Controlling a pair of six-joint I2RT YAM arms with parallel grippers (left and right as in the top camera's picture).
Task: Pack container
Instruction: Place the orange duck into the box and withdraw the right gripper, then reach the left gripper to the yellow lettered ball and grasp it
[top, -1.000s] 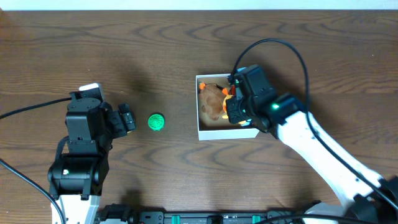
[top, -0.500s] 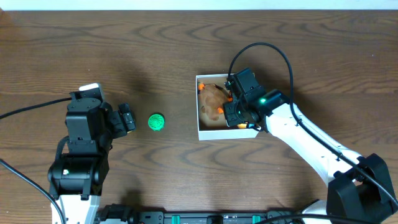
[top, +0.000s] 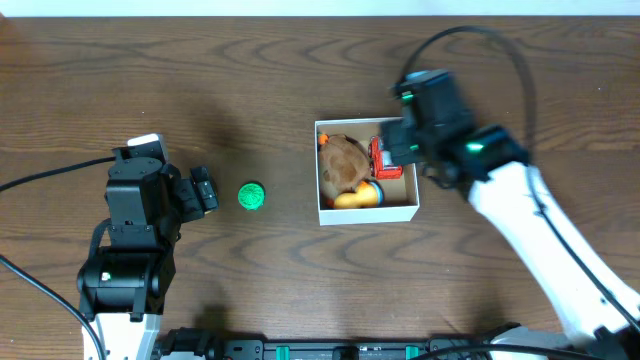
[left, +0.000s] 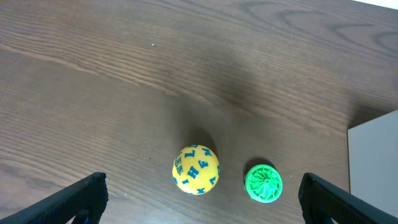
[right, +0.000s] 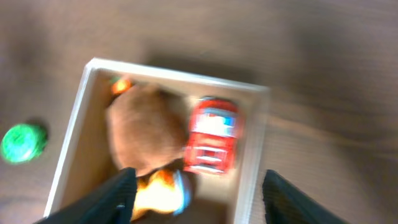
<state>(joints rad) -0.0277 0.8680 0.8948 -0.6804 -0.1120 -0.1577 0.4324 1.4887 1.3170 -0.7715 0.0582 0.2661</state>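
Note:
I will next lower my left gripper around the sides of the yellow ball with blue letters and close on it, as the ball is midway between the open fingers.
The container (top: 369, 213) is a small white box with a tan inside, right of the table's middle. In it lie a brown plush toy (top: 345, 162), a red toy car (top: 381, 158) and an orange toy (top: 358, 197). My right gripper (top: 401, 148) hangs open over the box's far right corner, holding nothing. Its blurred wrist view looks down on the container (right: 73, 143), the plush (right: 146, 127), the car (right: 211, 134) and the orange toy (right: 158, 190). My left gripper (top: 205, 190) is open beside a green ribbed disc (top: 251, 196).
In the left wrist view a yellow ball with blue letters (left: 196, 170) and the green disc (left: 263, 183) lie on the wood between the wide-apart fingers (left: 81, 199). The container's white wall (left: 373, 162) shows at the right edge. The green disc (right: 23, 142) also shows left of the box.
My right gripper has opened and lifted up and away from inside the box toward its far right. The red car and orange toy now show in the box. The left arm is still.

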